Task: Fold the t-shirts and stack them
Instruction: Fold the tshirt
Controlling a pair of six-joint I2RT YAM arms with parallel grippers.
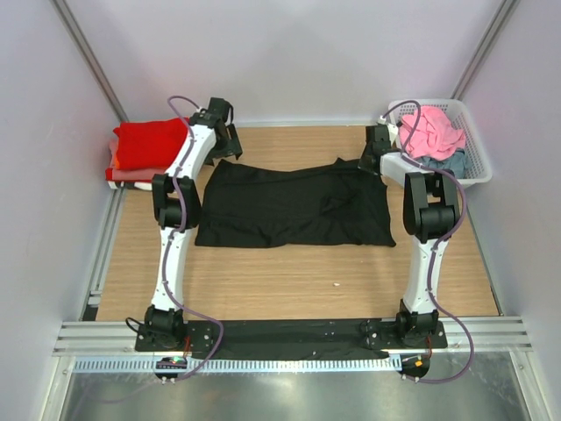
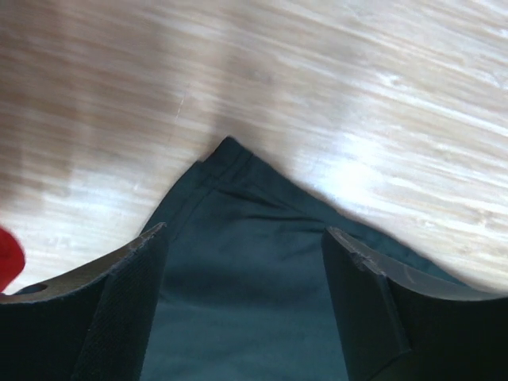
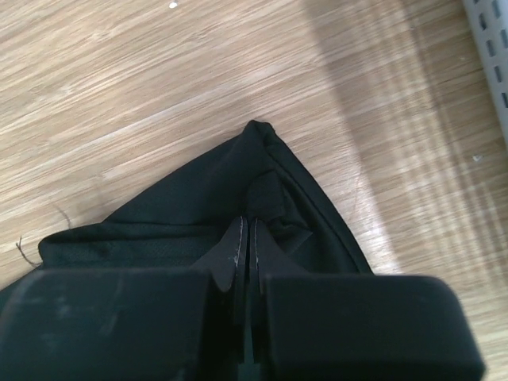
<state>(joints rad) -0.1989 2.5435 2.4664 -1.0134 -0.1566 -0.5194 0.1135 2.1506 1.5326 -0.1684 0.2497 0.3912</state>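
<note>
My right gripper lifts next, then moves back over the shirt's basket-side end (image 1: 368,193) and releases the cloth. The shirt's far corner bunches at the gripper's closed fingers.
A black t-shirt (image 1: 294,206) lies spread flat on the wooden table between the arms. My left gripper (image 1: 228,147) is open just above its far left corner (image 2: 230,159), with one finger (image 2: 131,302) on each side of the cloth and nothing pinched. My right gripper (image 1: 374,160) is shut on the shirt's far right corner (image 3: 258,139), and the cloth bunches at the closed tips (image 3: 248,226). A folded red t-shirt (image 1: 149,143) tops a stack at the far left, with orange and white edges (image 1: 131,174) under it.
A white lattice basket (image 1: 478,158) at the far right holds a crumpled pink shirt (image 1: 431,132) and a grey-blue one (image 1: 447,160). Grey walls close in the table on three sides. A metal rail (image 1: 289,338) runs along the near edge.
</note>
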